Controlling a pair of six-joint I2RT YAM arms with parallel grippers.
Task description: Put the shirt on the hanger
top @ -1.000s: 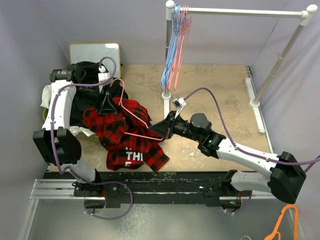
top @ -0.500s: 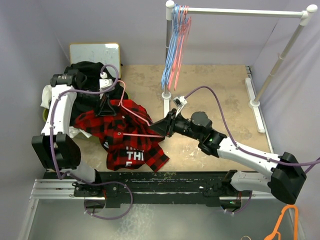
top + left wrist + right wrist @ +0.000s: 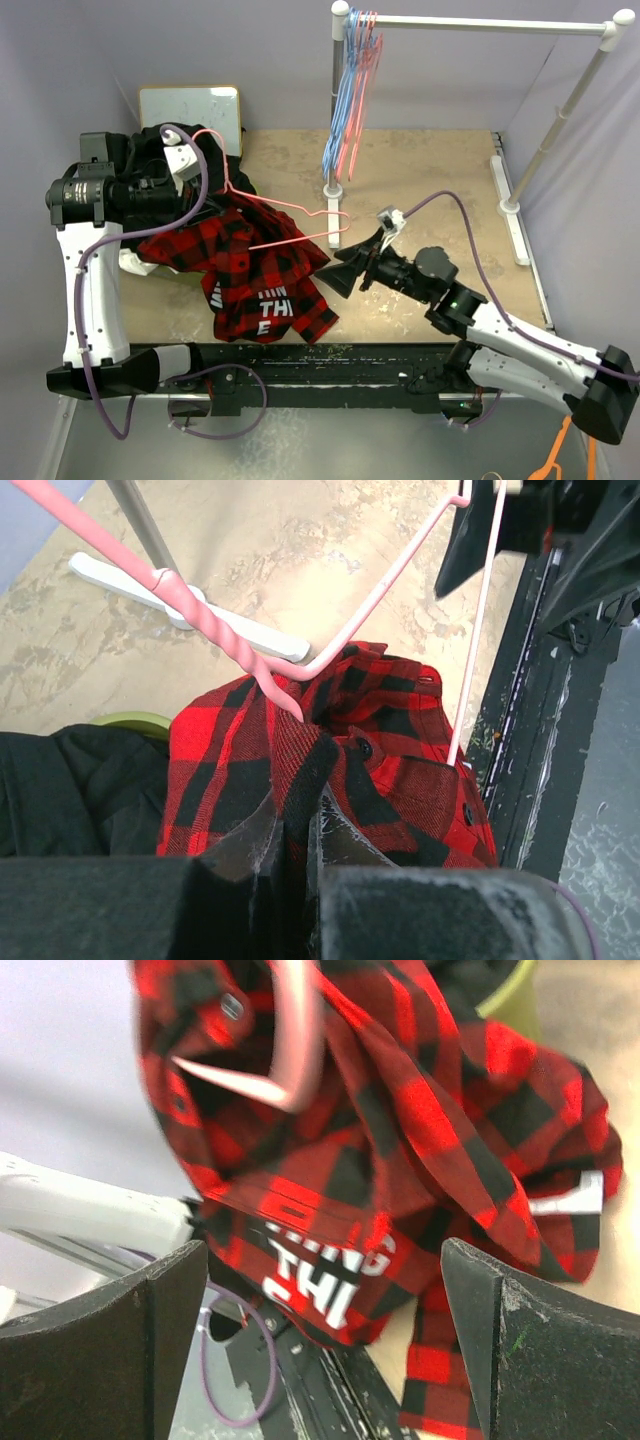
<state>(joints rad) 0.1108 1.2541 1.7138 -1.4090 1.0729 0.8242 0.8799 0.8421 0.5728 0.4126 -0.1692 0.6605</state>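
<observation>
Next, my open right gripper slides onto the fold along the shirt's facing edge, as that fold lies just to its left in the top view.
The red-and-black check shirt [image 3: 255, 270] hangs bunched from my left gripper [image 3: 200, 200], its hem with white letters resting by the table's near edge. In the left wrist view the left gripper [image 3: 295, 815] is shut on a fold of the shirt [image 3: 400, 770] at the collar. The pink hanger [image 3: 285, 212] lies tilted across the shirt's top. One hanger [image 3: 225, 640] arm runs into the collar, while its right corner sticks out bare. My right gripper [image 3: 343, 268] stands wide open just right of the shirt, holding nothing. The right wrist view shows the shirt [image 3: 420, 1130] beyond the open gripper [image 3: 325, 1340].
A white rack [image 3: 333, 120] with blue and pink hangers [image 3: 348, 100] stands at the back centre, its base [image 3: 333, 192] close to the hanger's free corner. A black garment [image 3: 165, 145] and white cloth [image 3: 135, 262] lie left. An orange hanger [image 3: 570, 445] sits bottom right.
My left gripper has shut on the shirt's collar and lifted it up and left with the hanger. My right gripper has let go of the hanger, opened wide and drawn back to the right.
</observation>
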